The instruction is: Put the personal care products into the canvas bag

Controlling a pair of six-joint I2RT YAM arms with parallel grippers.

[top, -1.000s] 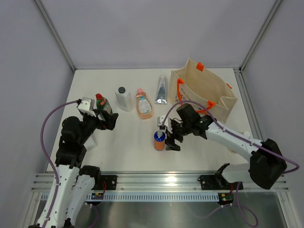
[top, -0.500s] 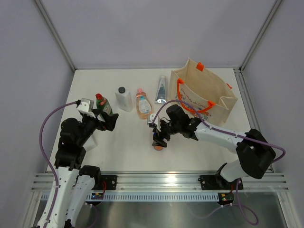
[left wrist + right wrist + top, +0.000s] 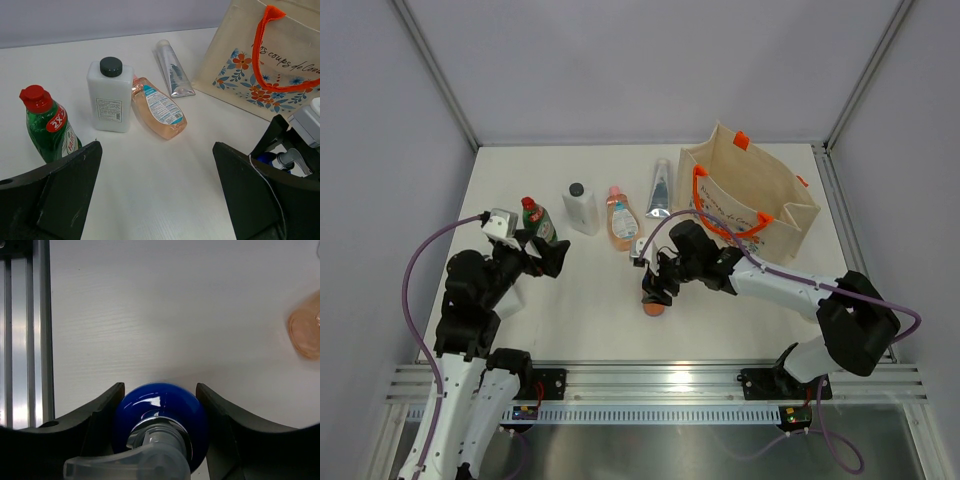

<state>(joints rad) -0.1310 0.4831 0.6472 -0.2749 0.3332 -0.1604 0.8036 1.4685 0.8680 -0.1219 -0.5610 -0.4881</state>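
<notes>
My right gripper needs to rise over the canvas bag's opening (image 3: 763, 186), which is outward and to its right in the top view, then lower inside and let go.
An orange-blue pump bottle (image 3: 655, 305) stands on the table's middle. My right gripper (image 3: 655, 285) covers its top; in the right wrist view both fingers press the sides of its blue dome (image 3: 160, 412), so the gripper (image 3: 160, 388) is shut on it. The canvas bag (image 3: 750, 190) with orange handles stands at the back right. A green bottle with a red cap (image 3: 47, 125) and a white bottle with a dark cap (image 3: 110, 95) stand in a row with a peach-pink bottle (image 3: 157, 107) and a silver tube (image 3: 172, 75), which lie flat. My left gripper (image 3: 155, 147) is open over bare table, right of the green bottle (image 3: 532, 220).
The white table (image 3: 590, 300) ends at an aluminium rail (image 3: 660, 382) along the near edge. Grey walls close in the back and sides. The peach-pink bottle (image 3: 622, 222) lies just behind my right gripper, and the bag's near side carries a flower print (image 3: 250, 85).
My right gripper has moved left onto the orange-blue bottle and closed its fingers around the blue top. The left arm has stayed still.
</notes>
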